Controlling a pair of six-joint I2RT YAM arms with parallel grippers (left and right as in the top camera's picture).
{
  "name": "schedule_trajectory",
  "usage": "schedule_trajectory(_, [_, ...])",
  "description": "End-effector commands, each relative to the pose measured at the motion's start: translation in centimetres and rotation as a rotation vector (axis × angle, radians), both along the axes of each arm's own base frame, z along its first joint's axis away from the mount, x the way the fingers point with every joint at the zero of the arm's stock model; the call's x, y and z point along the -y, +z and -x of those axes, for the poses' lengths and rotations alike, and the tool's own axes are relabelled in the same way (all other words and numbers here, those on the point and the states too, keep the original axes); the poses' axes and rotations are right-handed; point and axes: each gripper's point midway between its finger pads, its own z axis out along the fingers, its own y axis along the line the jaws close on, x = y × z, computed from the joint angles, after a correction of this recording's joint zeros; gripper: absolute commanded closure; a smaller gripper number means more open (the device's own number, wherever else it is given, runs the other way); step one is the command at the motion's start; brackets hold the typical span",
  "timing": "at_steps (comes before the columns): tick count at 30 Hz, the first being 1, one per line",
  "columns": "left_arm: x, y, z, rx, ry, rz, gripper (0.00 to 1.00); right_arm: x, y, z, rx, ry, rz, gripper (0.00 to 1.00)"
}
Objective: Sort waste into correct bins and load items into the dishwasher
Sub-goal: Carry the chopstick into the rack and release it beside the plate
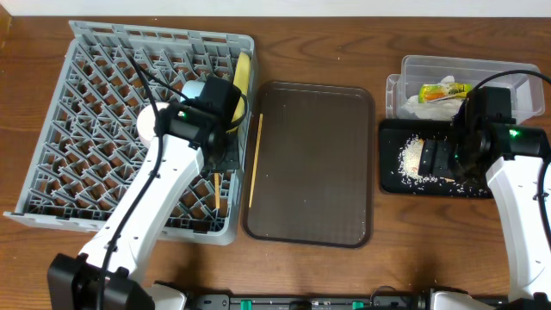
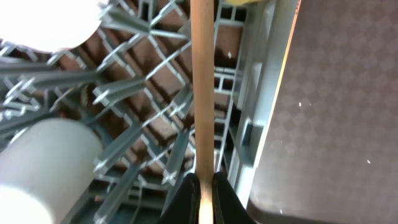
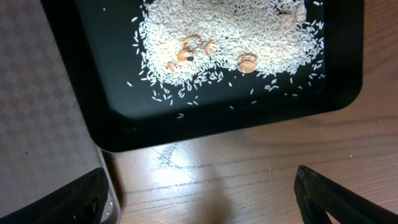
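The wooden chopstick runs along the rack's edge by the brown tray, so the left gripper will next go down toward the rack's lattice (image 1: 223, 195) (image 2: 222, 115) beside that edge and let go of the chopstick.
My left gripper (image 1: 220, 164) (image 2: 202, 186) is shut on a wooden chopstick (image 2: 202, 93) over the right side of the grey dish rack (image 1: 86, 129); the stick points down into the lattice (image 1: 216, 195). The second chopstick (image 1: 255, 159) lies along the brown tray's left edge. A yellow plate (image 1: 244, 76), a light blue bowl (image 1: 191, 88) and white ware (image 1: 146, 125) (image 2: 50, 155) stand in the rack. My right gripper (image 1: 452, 157) (image 3: 199, 193) is open and empty by the black tray (image 1: 392, 176) (image 3: 93, 118) that holds rice scraps (image 3: 230, 37). The yellow-green wrapper (image 1: 443, 90) lies in the clear tub (image 1: 525, 82).
The large brown serving tray (image 1: 314, 164) (image 2: 336, 124) lies between the rack and the black tray, with only the chopstick on it. Bare wood table (image 3: 236, 168) shows beside the black tray. The clear tub touches the black tray's far side.
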Motion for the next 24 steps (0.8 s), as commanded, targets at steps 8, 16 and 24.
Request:
schedule_trajectory(8, [-0.6,-3.4,0.3,-0.008,-0.081,-0.041,0.93,0.4,0.8,-0.3,0.026,-0.020,0.006,0.07])
schedule_trajectory(16, [-0.7,-3.4,-0.1,0.010,-0.081,-0.046,0.62,0.5,0.8,-0.3,0.026,-0.020,0.007,0.07])
schedule_trajectory(24, [1.1,0.8,-1.2,0.127,-0.099,0.062,0.57,0.5,0.8,-0.3,0.026,-0.020,0.007,0.07])
